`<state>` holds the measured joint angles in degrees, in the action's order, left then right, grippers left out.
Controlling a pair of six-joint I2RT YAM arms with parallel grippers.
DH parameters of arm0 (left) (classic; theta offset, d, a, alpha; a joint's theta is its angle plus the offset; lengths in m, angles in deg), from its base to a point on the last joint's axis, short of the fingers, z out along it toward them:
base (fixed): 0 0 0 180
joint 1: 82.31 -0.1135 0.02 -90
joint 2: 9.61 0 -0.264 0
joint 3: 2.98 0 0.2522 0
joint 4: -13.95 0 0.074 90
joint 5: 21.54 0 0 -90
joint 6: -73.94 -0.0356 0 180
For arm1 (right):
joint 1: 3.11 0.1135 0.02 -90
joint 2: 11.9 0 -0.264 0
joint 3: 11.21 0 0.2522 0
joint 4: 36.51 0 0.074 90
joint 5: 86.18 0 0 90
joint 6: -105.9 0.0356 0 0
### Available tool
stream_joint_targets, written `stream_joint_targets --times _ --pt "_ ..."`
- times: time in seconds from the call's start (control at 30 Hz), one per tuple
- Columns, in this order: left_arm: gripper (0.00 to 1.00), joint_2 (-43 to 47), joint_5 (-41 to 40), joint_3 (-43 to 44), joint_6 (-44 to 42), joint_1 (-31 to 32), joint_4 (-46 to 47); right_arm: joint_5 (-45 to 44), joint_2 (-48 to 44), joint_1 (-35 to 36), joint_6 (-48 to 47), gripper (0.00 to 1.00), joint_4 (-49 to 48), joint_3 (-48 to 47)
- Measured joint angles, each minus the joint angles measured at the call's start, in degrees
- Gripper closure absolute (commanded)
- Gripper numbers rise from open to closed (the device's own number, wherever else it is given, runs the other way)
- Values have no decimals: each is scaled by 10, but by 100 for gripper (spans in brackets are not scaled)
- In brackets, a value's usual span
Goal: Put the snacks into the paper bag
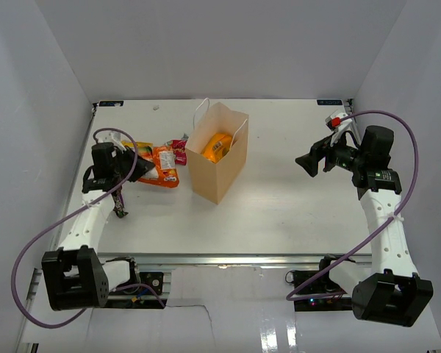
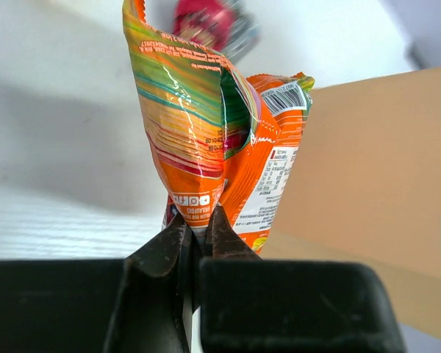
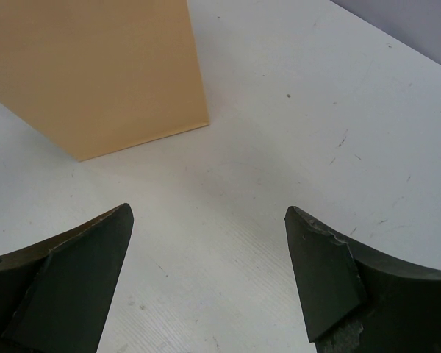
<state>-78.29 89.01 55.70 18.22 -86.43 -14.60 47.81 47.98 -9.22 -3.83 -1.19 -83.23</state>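
The left gripper needs to lift the orange bag (image 1: pixel 162 165) next, then carry it over the open top of the paper bag, where the robot will let go of it.
The tan paper bag (image 1: pixel 217 165) stands upright mid-table with an orange-yellow packet (image 1: pixel 217 147) inside it. My left gripper (image 1: pixel 136 165) is shut on the edge of the large crinkly orange bag (image 1: pixel 162 165), left of the paper bag. In the left wrist view the gripper (image 2: pixel 198 229) pinches the orange bag (image 2: pixel 206 125) upright, with the paper bag (image 2: pixel 367 169) to its right. Red wrappers (image 1: pixel 178 149) lie between the orange bag and the paper bag. My right gripper (image 1: pixel 306 163) is open and empty, right of the bag, and is also seen in the right wrist view (image 3: pixel 209 220).
A small dark packet (image 1: pixel 120 206) lies on the table under my left arm. A red wrapper (image 2: pixel 206 18) shows blurred beyond the orange bag. The paper bag's side (image 3: pixel 95 66) fills the upper left of the right wrist view. White walls enclose the table.
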Motion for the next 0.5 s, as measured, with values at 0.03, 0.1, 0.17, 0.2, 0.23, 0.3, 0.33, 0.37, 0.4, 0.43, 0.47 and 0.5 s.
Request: stream_joint_targets --times 0.03,0.1,0.17,0.2,0.23,0.3,0.33,0.37,0.4,0.43,0.47,0.5 --pt "98 16 2 1 12 0 8 0 0 0 0 10 0 0" --pt "98 44 9 7 32 0 22 0 -1 0 0 10 0 0" --pt "98 63 16 21 48 0 37 0 -1 -1 0 10 0 0" --pt "98 70 19 31 54 -1 43 0 -1 -2 0 10 0 0" --pt "98 76 25 45 60 -1 51 0 -1 -2 0 10 0 0" --pt "98 78 42 78 70 -2 70 0 -1 -2 0 10 0 0" --pt "98 77 51 99 76 -2 81 0 -1 -2 0 10 0 0" --pt "98 74 62 121 83 -2 95 0 -1 -2 0 10 0 0" --pt "98 72 71 137 87 -2 107 0 -1 -2 0 10 0 0" --pt "98 69 82 157 94 -1 120 0 -1 -2 0 10 0 0" --pt "98 64 92 177 99 2 130 0 -1 -2 0 10 0 0" --pt "98 60 100 193 103 5 141 0 -1 -2 0 10 0 0"
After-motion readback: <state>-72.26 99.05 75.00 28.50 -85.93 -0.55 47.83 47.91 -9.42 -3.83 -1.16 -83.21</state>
